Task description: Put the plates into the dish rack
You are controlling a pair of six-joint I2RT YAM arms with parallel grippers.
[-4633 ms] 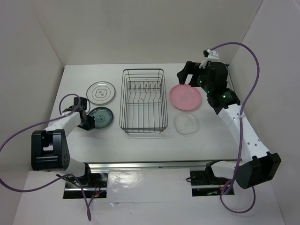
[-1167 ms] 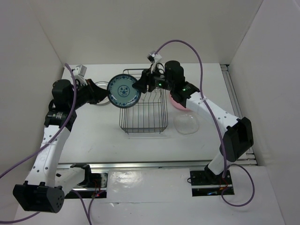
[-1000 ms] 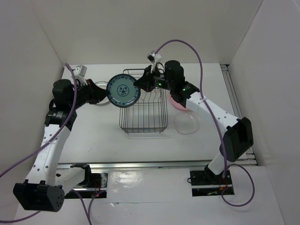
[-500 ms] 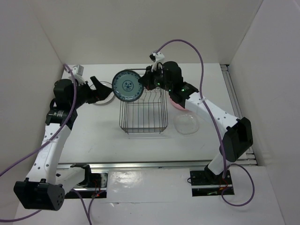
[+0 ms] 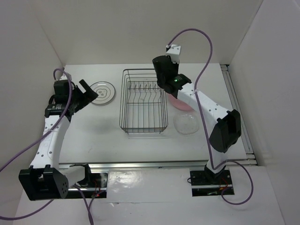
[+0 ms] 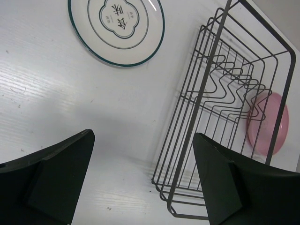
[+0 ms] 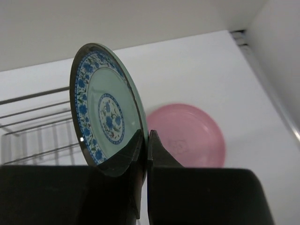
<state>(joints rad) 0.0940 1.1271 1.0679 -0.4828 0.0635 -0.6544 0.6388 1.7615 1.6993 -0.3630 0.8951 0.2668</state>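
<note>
Next, my right gripper lowers the upright plate toward the rack's wires, which lie below the gripper and to its left in the top view, and releases it.
The dark teal patterned plate (image 7: pixel 105 122) stands on edge in the right wrist view, with my right gripper (image 7: pixel 146 140) shut on its lower rim. From above, that gripper (image 5: pixel 161 78) hangs over the far right corner of the black wire dish rack (image 5: pixel 143 101), and its wrist hides the plate. My left gripper (image 5: pixel 89 93) is open and holds nothing, left of the rack beside the white ring-patterned plate (image 5: pixel 101 92). The pink plate (image 5: pixel 182 102) and the clear glass plate (image 5: pixel 186 123) lie flat to the right of the rack.
The left wrist view looks down on the white plate (image 6: pixel 116 30), the rack's wire prongs (image 6: pixel 229 93) and the pink plate (image 6: pixel 268 122) beyond. White walls close in the table at the back and on both sides. A metal rail (image 5: pixel 154 165) runs along the near edge.
My left gripper opened, let go of the teal plate and pulled back left. The right gripper kept the plate and swung it from the rack's far left to its far right corner.
</note>
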